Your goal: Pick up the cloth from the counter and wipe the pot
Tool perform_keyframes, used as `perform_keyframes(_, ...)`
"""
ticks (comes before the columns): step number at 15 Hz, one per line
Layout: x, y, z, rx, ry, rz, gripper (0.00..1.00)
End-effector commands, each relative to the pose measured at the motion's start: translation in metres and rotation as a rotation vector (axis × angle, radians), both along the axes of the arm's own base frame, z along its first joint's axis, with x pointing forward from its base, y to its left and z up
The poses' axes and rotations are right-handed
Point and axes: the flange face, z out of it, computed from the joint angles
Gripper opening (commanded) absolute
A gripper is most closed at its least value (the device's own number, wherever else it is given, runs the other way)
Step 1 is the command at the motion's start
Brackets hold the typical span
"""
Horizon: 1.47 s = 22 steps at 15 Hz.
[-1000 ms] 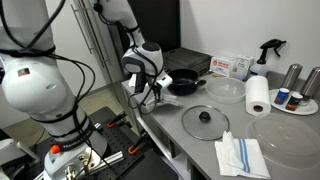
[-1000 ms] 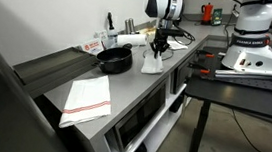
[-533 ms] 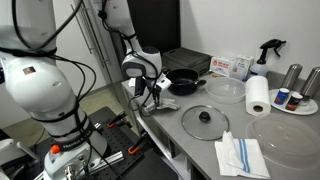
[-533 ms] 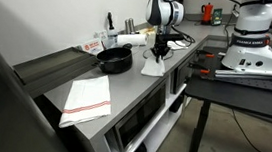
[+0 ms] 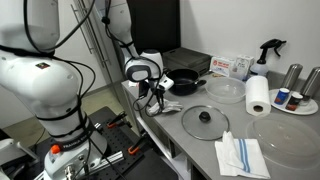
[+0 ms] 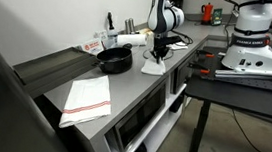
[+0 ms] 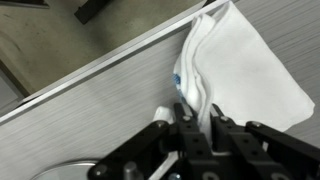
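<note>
My gripper moves outward from the counter edge next and releases the raised fold over the counter by the black pot, since that place lies outward of it.
My gripper [image 7: 195,122] is shut on a raised fold of a white cloth [image 7: 245,70] near the counter's end. In both exterior views the gripper [image 5: 153,94] [image 6: 159,50] stands over the cloth [image 5: 166,104] [image 6: 153,65], which peaks up into the fingers while its lower part rests on the counter. The black pot [image 5: 184,83] [image 6: 115,58] stands just beyond the cloth, apart from it.
A second, striped cloth [image 5: 240,155] [image 6: 87,97] lies at the counter's other end. A glass lid [image 5: 205,122], clear bowl [image 5: 225,90], paper towel roll [image 5: 258,95], spray bottle [image 5: 268,50] and box [image 5: 230,66] stand on the counter [image 5: 185,135]. The counter edge [image 7: 110,62] runs beside the cloth.
The arm's wrist has shifted slightly, bringing the pinched fold of cloth down a little. The pot has not moved.
</note>
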Motion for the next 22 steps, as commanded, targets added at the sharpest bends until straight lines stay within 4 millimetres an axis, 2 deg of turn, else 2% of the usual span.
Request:
perform_keyframes(1,0.018,0.008,-0.002,-0.054,0.005,0.011,0.04)
perform_keyframes(9,0.042,0.022,0.001,-0.087,0.042,0.043,0.04)
perform_keyframes(11,0.045,0.023,0.002,-0.096,0.053,0.044,0.40)
perform_keyframes(19,0.049,0.024,0.005,-0.105,0.064,0.041,0.97)
perform_keyframes(22,0.049,0.025,0.007,-0.097,0.062,0.047,1.00)
